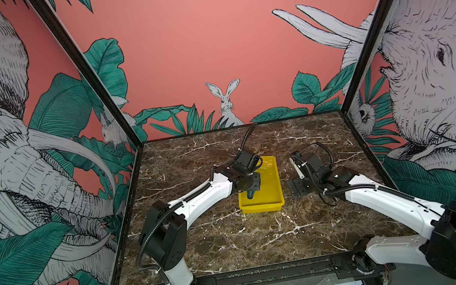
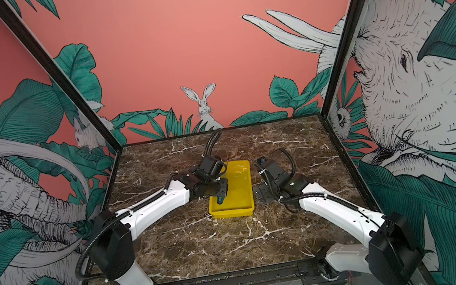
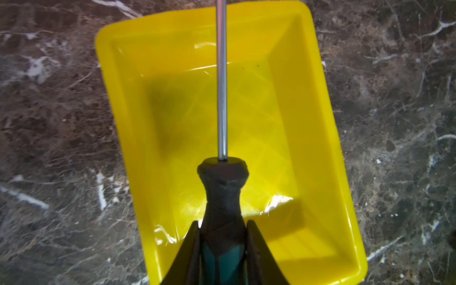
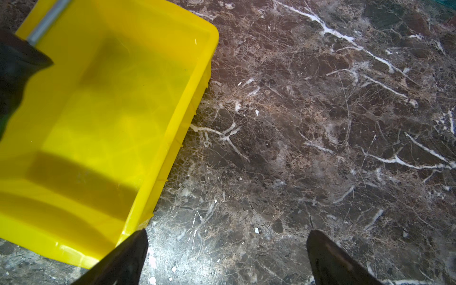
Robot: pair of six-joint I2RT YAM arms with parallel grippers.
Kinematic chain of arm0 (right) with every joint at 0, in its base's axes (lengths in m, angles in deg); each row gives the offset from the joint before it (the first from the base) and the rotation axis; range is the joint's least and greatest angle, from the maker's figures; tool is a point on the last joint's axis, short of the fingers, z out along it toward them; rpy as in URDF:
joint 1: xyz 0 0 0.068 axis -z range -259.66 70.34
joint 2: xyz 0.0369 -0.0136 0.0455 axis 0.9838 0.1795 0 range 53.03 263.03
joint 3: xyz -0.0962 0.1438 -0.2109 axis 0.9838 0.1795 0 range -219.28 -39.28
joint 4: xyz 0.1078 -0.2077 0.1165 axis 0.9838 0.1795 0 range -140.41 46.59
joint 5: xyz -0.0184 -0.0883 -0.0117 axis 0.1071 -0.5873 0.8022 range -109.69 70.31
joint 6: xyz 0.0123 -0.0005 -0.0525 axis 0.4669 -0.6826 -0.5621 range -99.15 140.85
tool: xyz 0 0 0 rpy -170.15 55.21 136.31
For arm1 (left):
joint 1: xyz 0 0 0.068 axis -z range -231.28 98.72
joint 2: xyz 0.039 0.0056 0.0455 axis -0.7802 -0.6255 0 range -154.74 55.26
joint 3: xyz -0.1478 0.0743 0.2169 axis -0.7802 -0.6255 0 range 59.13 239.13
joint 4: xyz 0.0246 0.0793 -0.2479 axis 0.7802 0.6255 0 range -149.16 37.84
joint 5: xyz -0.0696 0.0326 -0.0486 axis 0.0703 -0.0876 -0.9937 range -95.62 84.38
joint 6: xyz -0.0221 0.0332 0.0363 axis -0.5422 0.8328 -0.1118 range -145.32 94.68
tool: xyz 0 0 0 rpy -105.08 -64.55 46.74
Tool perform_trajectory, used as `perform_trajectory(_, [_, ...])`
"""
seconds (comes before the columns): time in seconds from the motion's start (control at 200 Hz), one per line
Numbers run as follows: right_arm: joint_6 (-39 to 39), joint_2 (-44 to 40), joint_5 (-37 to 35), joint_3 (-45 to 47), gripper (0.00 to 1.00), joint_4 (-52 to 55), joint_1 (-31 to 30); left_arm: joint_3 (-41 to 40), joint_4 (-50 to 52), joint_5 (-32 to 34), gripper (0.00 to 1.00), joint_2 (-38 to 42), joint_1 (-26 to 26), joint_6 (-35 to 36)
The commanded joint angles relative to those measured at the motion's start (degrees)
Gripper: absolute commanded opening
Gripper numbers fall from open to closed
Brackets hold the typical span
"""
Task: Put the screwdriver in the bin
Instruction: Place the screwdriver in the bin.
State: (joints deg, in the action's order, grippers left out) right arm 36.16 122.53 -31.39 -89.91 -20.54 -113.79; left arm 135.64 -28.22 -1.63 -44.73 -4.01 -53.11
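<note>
Next, my left gripper moves down between the bin's sides and releases the screwdriver's handle on the bin's glossy bottom, since the screwdriver [image 3: 222,192] still hangs over it.
My left gripper [image 3: 222,222] is shut on the screwdriver [image 3: 222,192], its fingers clamped on either side of the dark green and black handle. The thin metal shaft [image 3: 222,86] sticks out ahead of the fingers along the length of the yellow bin [image 3: 308,123]. The tool hangs above the bin's glossy floor and throws a shadow on it. In both top views the left gripper [image 1: 250,191] [image 2: 220,195] hovers over the near half of the bin [image 1: 268,174] [image 2: 241,179]. My right gripper [image 4: 227,233] is open over bare marble beside the bin [image 4: 111,111].
The dark brown marble tabletop [image 1: 232,244] is walled by patterned panels at the back and both sides. The right arm [image 1: 388,197] reaches in from the near right, the left arm [image 1: 198,199] from the near left. The bin stands near the table's middle.
</note>
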Motion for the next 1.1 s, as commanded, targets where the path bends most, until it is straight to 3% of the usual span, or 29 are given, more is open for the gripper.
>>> perform_trajectory(0.0, [1.2,-1.4,-0.2,0.7,1.00,0.6,0.5,1.8,-1.8,-2.1,0.09,-1.0,0.9,2.1])
perform_trajectory(0.68, [2.0,-2.0,0.7,2.2,0.99,0.6,1.3,0.0,-3.9,-2.5,0.24,-9.8,2.1,4.5])
perform_trajectory(0.886, [2.3,-3.8,0.2,3.2,0.99,1.2,1.3,0.6,-3.9,-2.7,0.40,-10.1,2.1,4.5])
perform_trajectory(1.096, [2.3,-4.2,0.4,2.9,0.99,1.9,1.3,2.5,-1.9,-1.6,0.68,-7.6,2.2,5.8])
